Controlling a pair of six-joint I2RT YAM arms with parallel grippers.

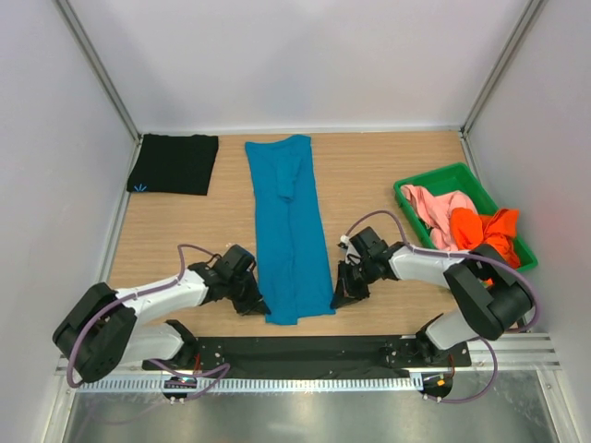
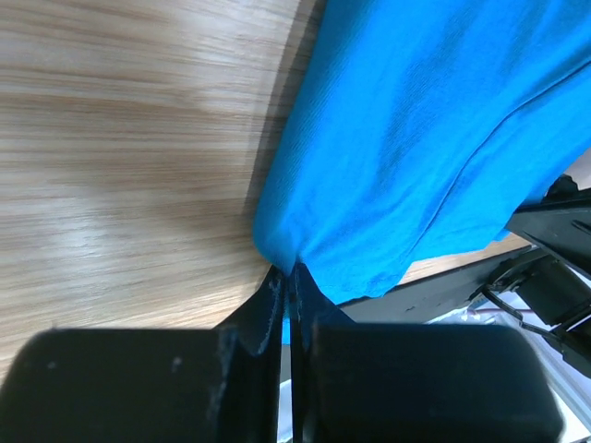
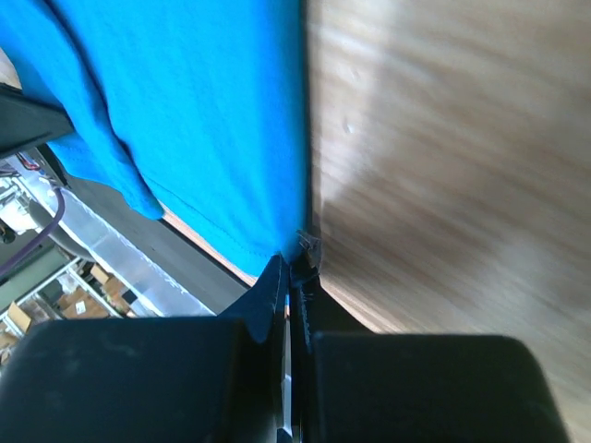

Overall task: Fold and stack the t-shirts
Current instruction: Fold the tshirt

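The teal-blue t-shirt's middle (image 1: 305, 209) lies outward, so my right gripper should next lift the t-shirt's near hem, carry it outward over the middle and release it there.
A teal-blue t-shirt (image 1: 289, 221) lies folded into a long narrow strip down the middle of the table. My left gripper (image 1: 259, 305) is shut on its near left edge (image 2: 305, 231). My right gripper (image 1: 338, 297) is shut on its near right edge (image 3: 231, 157). A folded black t-shirt (image 1: 173, 163) with a small light-blue mark lies at the far left. A pink t-shirt (image 1: 434, 208) and an orange t-shirt (image 1: 485, 231) lie crumpled in the green tray (image 1: 441, 177) at the right.
The black base rail (image 1: 305, 351) of the arms runs along the table's near edge, just below the shirt's hem. White walls and metal posts close the table on three sides.
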